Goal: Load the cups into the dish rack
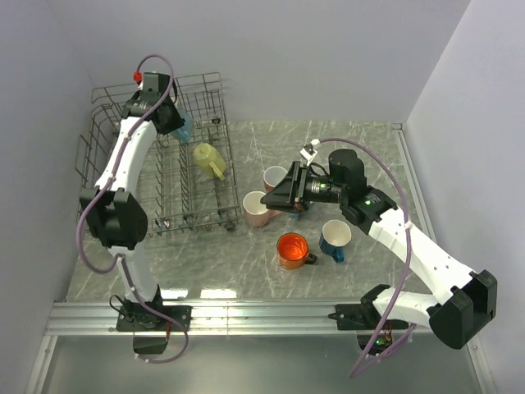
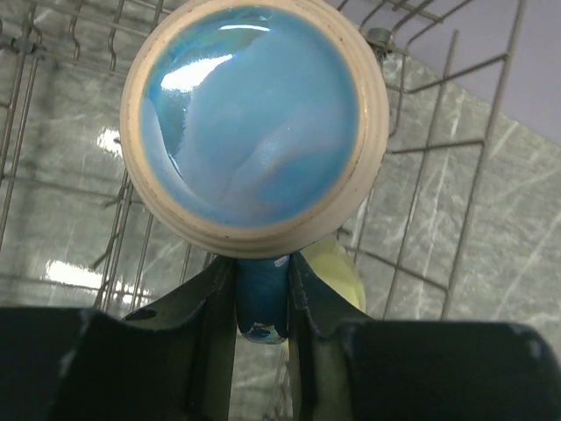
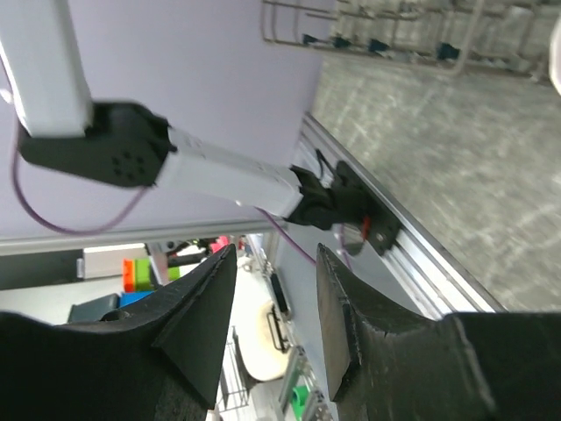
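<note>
My left gripper brings the light blue mug (image 1: 184,128) down by the pale yellow mug next, since the blue mug hangs above open wires there.
The grey wire dish rack (image 1: 107,131) stands at the far left. My left gripper (image 1: 174,121) is over its back part, shut on the handle of a light blue mug (image 1: 184,128). In the left wrist view the mug's base (image 2: 254,123) faces the camera and the handle sits between my fingers (image 2: 215,298). A pale yellow mug (image 1: 208,160) lies in the rack and also shows in the left wrist view (image 2: 340,274). My right gripper (image 1: 277,197) is open and empty, high over a pale pink mug (image 1: 257,208) and a salmon mug (image 1: 275,176).
A glossy orange mug (image 1: 293,249) and a blue mug with a white inside (image 1: 335,238) stand on the marble table right of the rack. A dark blue shape under my right wrist is mostly hidden. Walls close the left, back and right sides.
</note>
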Controlling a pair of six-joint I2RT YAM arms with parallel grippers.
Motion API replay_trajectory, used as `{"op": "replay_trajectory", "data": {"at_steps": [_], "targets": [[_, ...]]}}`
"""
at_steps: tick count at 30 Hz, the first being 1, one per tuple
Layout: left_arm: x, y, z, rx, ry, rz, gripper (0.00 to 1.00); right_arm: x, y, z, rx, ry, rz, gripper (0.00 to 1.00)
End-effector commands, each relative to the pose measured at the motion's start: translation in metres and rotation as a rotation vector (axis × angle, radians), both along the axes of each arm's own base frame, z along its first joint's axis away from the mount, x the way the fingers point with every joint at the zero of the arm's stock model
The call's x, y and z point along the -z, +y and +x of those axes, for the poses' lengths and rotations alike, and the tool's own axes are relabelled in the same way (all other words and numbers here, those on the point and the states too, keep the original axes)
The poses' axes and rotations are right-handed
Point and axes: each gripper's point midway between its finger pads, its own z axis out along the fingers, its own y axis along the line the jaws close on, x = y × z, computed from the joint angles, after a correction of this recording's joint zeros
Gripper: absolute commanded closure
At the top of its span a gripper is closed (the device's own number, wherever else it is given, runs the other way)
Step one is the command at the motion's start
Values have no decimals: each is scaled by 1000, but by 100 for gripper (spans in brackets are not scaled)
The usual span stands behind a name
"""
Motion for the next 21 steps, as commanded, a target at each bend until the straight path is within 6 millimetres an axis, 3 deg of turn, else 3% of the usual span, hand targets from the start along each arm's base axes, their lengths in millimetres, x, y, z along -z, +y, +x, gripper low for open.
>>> {"op": "replay_trajectory", "data": {"at_steps": [1, 4, 6, 7, 19, 20, 21], "targets": [[-58, 4, 33, -38, -200, 40, 100, -1, -10, -8, -8, -51, -35, 52], [-33, 13, 36, -69, -138, 78, 100, 0, -14, -5, -2, -57, -55, 52], [-28, 10, 35, -62, -140, 63, 100, 3, -15, -4, 2, -60, -65, 52], [-15, 9, 33, -57, -115, 62, 100, 4, -15, -3, 3, -58, -67, 52], [41, 0, 14, 9, 46, -3, 99, 15, -24, 10, 70, -62, -161, 53], [42, 1, 12, 13, 52, -4, 95, 15, -27, 14, 89, -81, -181, 53], [45, -1, 10, 24, 61, -14, 79, 16, -29, 15, 97, -85, -193, 53]]}}
